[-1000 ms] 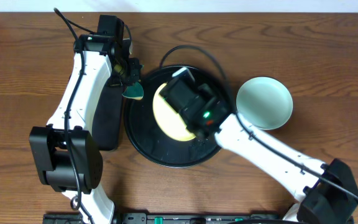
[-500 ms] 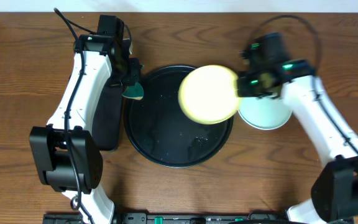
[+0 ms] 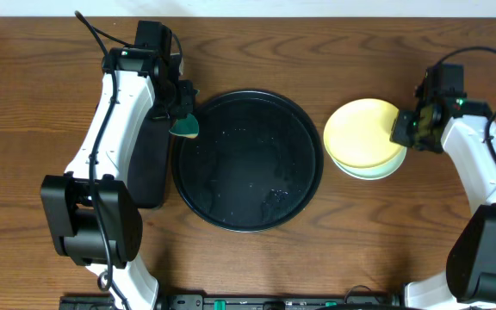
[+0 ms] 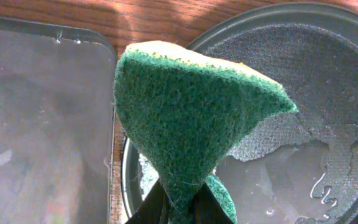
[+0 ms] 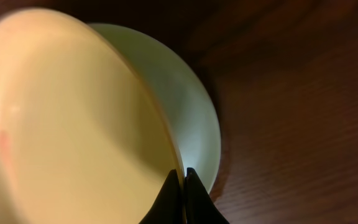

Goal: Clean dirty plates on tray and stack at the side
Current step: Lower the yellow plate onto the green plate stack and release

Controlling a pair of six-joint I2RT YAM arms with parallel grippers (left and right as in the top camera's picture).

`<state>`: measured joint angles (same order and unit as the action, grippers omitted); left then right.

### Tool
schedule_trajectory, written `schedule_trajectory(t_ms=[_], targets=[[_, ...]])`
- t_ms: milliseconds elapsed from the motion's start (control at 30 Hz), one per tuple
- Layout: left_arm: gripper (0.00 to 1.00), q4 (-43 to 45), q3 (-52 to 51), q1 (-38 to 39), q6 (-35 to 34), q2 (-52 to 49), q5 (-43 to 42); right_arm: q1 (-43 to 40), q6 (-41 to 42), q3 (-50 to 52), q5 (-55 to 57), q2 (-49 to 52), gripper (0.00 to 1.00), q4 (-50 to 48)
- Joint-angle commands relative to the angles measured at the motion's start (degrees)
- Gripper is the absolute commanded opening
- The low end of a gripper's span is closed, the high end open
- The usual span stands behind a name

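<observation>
My right gripper brings the tilted yellow plate down slightly back onto the mint plate next, then opens, since the mint plate's near rim shows.
The pale yellow plate lies over a mint-blue plate on the table, right of the round black tray. My right gripper is shut on the yellow plate's right rim. In the right wrist view the yellow plate is pinched at my right gripper's fingertips, tilted over the mint plate. My left gripper is shut on a green and yellow sponge above the tray's left rim. The tray holds no plate and is wet. Only two plates are visible.
A rectangular black tray lies left of the round tray, partly under my left arm; it also shows in the left wrist view. Bare wooden table surrounds the trays. Cables run along my arms.
My right gripper carried the yellow plate from the round tray to the right and lowered it onto the mint-blue plate. My left arm with the sponge has not moved.
</observation>
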<state>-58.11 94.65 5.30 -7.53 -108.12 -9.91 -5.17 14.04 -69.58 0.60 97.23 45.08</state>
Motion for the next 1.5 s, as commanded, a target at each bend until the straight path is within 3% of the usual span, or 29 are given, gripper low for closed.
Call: schedule_trajectory(t_ms=[0,200,267,333,467,633,867,1367,1467], targets=[[0.08,0.1,1.2,-0.3,-0.5,0.4,0.6,-1.4,0.7,4.6,2.2,-1.2,0.01,-4.5],[0.08,0.1,1.2,-0.3,-0.5,0.4,0.6,-1.7,0.7,8.2,2.2,-1.2,0.01,-8.1],[0.08,0.3,1.2,-0.4,-0.5,0.4,0.6,-1.7,0.7,8.2,2.4,-1.2,0.14,-8.0],[0.08,0.2,1.6,-0.8,-0.5,0.4,0.6,-1.7,0.7,7.8,1.7,-1.2,0.4,-7.9],[0.08,-1.4,2.8,-2.5,0.4,1.0,0.6,-1.6,-0.7,4.0,-2.5,-1.9,0.58,-4.3],[0.08,-3.6,3.0,-6.3,5.3,3.9,0.6,0.1,-4.9,-5.4,-2.9,-2.9,0.71,3.3],[0.07,-7.0,1.9,-11.9,16.1,4.5,4.4,3.8,-5.2,-10.3,-3.8,-3.3,0.79,4.9],[0.08,5.6,-12.6,-14.9,15.8,0.7,6.4,9.2,-5.6,-10.3,-4.1,-3.2,0.82,4.9],[0.14,8.0,-14.7,-14.9,15.8,0.4,6.4,9.2,-5.6,-10.3,-4.1,-3.2,0.82,5.3]])
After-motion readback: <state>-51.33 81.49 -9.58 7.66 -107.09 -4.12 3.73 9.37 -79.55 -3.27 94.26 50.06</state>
